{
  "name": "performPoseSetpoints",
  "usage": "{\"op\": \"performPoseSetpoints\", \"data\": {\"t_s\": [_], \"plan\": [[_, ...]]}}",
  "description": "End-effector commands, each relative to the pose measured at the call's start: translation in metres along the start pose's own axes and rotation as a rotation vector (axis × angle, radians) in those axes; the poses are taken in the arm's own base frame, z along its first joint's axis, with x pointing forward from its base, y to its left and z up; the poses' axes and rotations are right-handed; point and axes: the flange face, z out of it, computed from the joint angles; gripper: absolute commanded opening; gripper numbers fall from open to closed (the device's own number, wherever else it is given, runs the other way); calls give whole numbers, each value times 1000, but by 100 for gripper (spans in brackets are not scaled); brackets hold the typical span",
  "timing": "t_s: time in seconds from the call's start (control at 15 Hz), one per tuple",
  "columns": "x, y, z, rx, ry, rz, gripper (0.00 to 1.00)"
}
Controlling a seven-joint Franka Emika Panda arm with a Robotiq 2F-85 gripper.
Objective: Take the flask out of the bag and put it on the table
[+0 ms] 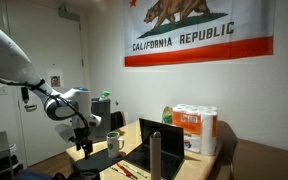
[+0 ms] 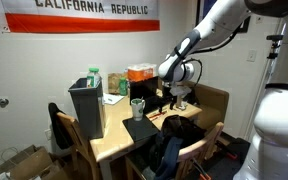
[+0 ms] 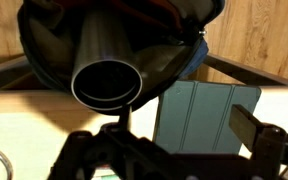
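Observation:
My gripper has the flask's opening [image 3: 107, 82] below it and to its left in the wrist view, facing up. I should move that way and go down onto the flask's rim.
The steel flask [image 3: 108, 80] shows in the wrist view at upper left, its open mouth toward the camera. It stands in the black bag on the chair. The black bag [image 2: 180, 128] lies on a chair at the table's side and fills the top of the wrist view [image 3: 44, 45] behind the flask. My gripper [image 3: 174, 150] hangs over the table edge near the bag [image 2: 179, 97] [image 1: 84, 138]. Its fingers are spread and hold nothing. It is apart from the flask.
A grey-green tablet cover [image 3: 204, 115] lies on the table under the gripper. A grey bin [image 2: 87, 105], a white mug [image 1: 114, 143] and paper towel rolls [image 1: 196, 128] in an orange wrapper [image 2: 139, 73] stand on the table. Chairs surround it.

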Motion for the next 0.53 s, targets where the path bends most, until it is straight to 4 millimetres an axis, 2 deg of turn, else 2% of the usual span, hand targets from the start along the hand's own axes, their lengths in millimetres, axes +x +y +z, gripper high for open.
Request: {"op": "performPoseSetpoints", "data": {"t_s": [0.0, 0.47], "plan": [[3, 14, 18, -20, -25, -18, 100], [-12, 42, 46, -56, -85, -12, 100]]}}
